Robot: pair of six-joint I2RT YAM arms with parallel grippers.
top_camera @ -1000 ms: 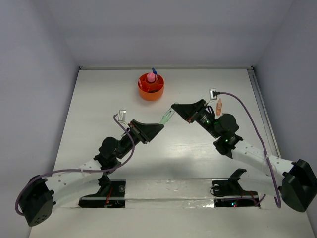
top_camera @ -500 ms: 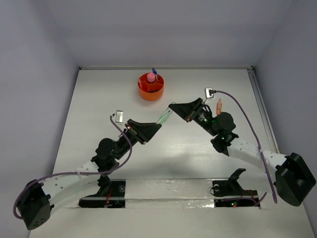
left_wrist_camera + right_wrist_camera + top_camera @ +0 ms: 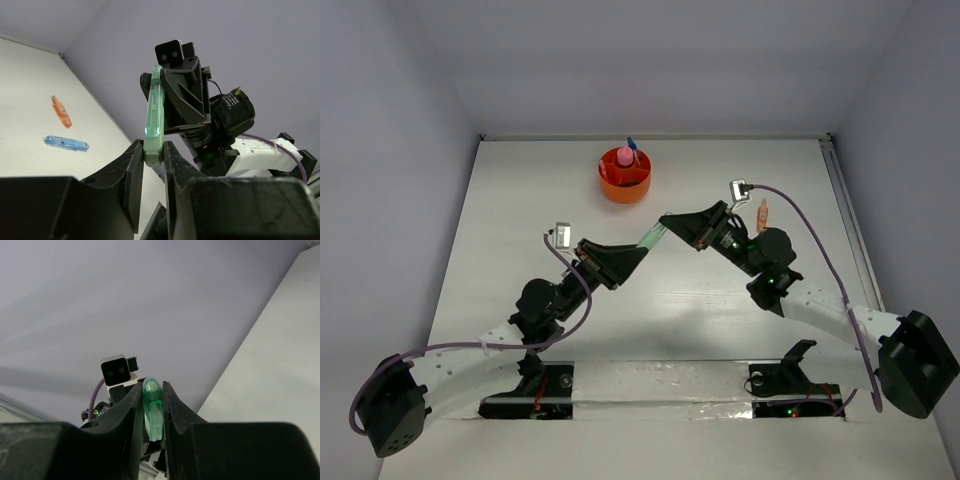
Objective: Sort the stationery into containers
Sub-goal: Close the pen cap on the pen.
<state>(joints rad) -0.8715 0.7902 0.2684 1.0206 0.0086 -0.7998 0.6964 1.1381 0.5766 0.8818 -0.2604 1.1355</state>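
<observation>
My right gripper will next swing outward, lower the green piece (image 3: 653, 237) into the orange tub (image 3: 610, 185) and let go, because that tub, which already holds a pen, is outward of my gripper and below it.
A translucent green pen-like piece (image 3: 653, 237) hangs in the air between my two arms, above the middle of the table. My left gripper (image 3: 642, 254) is shut on its lower end (image 3: 152, 150). My right gripper (image 3: 667, 219) is shut on its upper, rounded end (image 3: 152, 405). In the left wrist view the green piece (image 3: 154, 107) runs up from my left gripper (image 3: 153, 152) into the right gripper's black fingers (image 3: 182, 95). My right gripper (image 3: 152, 392) shows its jaws pressed on both sides of the piece. The round orange tub (image 3: 610, 185) stands further back, apart from both grippers.
A pink piece (image 3: 623, 156) and a blue-tipped pen (image 3: 631, 143) stand in the tub. An orange-pink piece (image 3: 762, 212) lies on the table beside the right arm; the left wrist view shows it (image 3: 61, 111) with a blue piece (image 3: 66, 143) near it. Walls enclose the table.
Both arms have shifted slightly to the left with the green piece still held between them. Neither grip has changed.
</observation>
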